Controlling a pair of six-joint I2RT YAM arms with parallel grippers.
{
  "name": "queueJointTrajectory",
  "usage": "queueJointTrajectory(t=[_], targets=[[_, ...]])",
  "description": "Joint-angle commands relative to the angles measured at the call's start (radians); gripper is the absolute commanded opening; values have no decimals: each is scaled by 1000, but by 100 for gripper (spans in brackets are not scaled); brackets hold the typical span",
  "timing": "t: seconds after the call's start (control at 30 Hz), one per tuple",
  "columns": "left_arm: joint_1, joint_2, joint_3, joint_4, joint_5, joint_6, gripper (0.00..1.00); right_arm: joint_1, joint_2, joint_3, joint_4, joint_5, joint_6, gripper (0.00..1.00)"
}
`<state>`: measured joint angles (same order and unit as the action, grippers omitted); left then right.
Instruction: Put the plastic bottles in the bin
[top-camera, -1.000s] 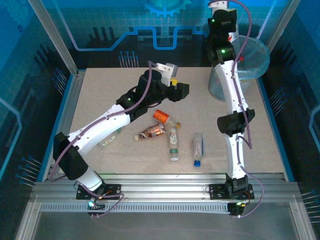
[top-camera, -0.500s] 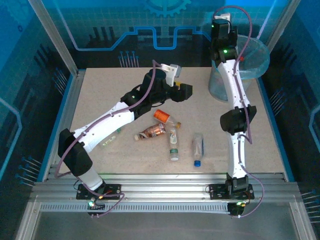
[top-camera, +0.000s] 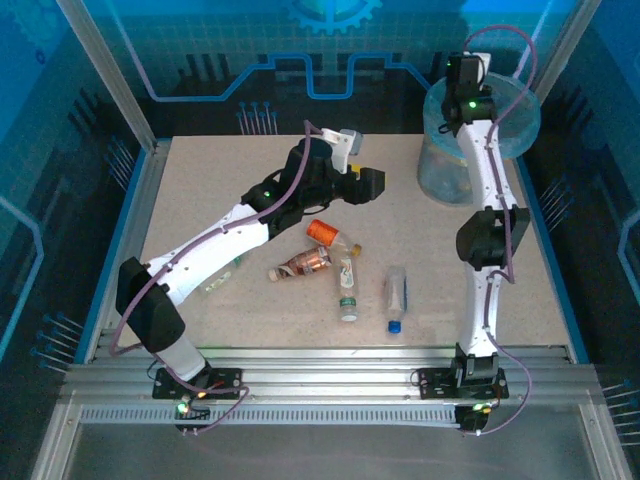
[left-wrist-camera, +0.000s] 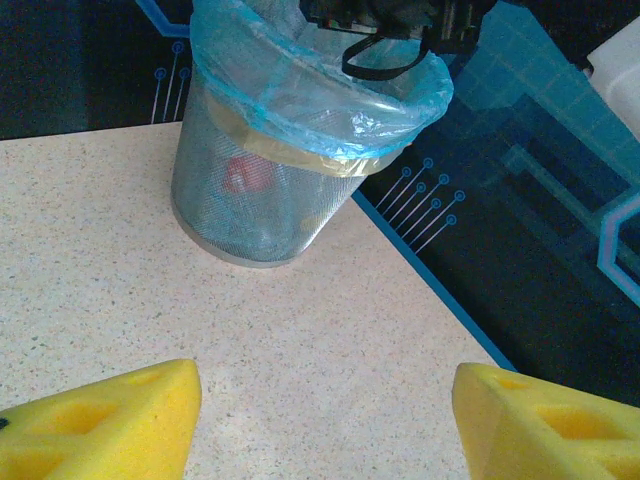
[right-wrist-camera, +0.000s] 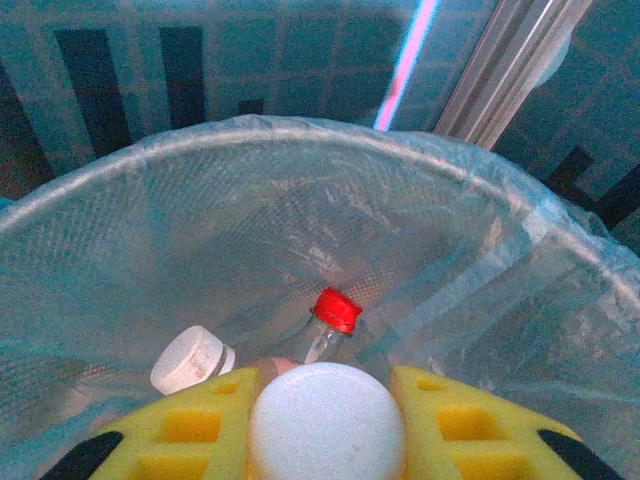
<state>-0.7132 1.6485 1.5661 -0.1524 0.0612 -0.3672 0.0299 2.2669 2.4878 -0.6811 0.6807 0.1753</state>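
Next, the right gripper lowers its white-capped bottle toward the red-capped bottle (right-wrist-camera: 335, 312) and then releases it, since the bin's opening lies below the right gripper.
The bin (top-camera: 515, 125), grey mesh lined with a pale blue bag, stands at the table's far right corner. My right gripper (right-wrist-camera: 327, 388) hangs over its mouth, shut on a bottle with a white cap (right-wrist-camera: 327, 425). Inside the bin (right-wrist-camera: 470, 270) lie a red-capped bottle (right-wrist-camera: 335, 312) and a white-capped one (right-wrist-camera: 192, 362). Mid-table lie an orange bottle (top-camera: 322, 232), a brown-labelled bottle (top-camera: 302, 264), a clear green-labelled bottle (top-camera: 347, 287) and a clear blue-capped bottle (top-camera: 396, 296). My left gripper (top-camera: 366, 185) hovers above the table left of the bin (left-wrist-camera: 290, 140), open (left-wrist-camera: 325, 430), nothing between its yellow fingers (left-wrist-camera: 100, 425).
Another bottle (top-camera: 222, 278) lies partly under my left arm near the table's left side. The table's blue right edge (left-wrist-camera: 440, 290) runs just past the bin. Aluminium frame posts (top-camera: 105, 70) stand at the back corners.
My right arm has swung slightly right and down, lowering the white-capped bottle over the bin's mouth. My left gripper has edged slightly right and then held still.
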Motion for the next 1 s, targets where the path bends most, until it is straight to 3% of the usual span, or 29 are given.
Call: queueJointTrajectory(t=[0.0,0.47,0.6,0.67,0.97], targets=[[4,7,-5,-5,12,2,69,-27,18,-58,-159,-75,74,11],[6,31,11,-13,16,2,69,-72,34,-122,-144,-143,116,16],[9,31,12,-5,10,9,69,-73,21,-80,-153,-156,112,29],[12,37,14,4,11,5,69,-73,6,-59,-156,-163,110,42],[14,60,37,14,30,-16,70,-65,-120,-61,-161,-188,158,65]])
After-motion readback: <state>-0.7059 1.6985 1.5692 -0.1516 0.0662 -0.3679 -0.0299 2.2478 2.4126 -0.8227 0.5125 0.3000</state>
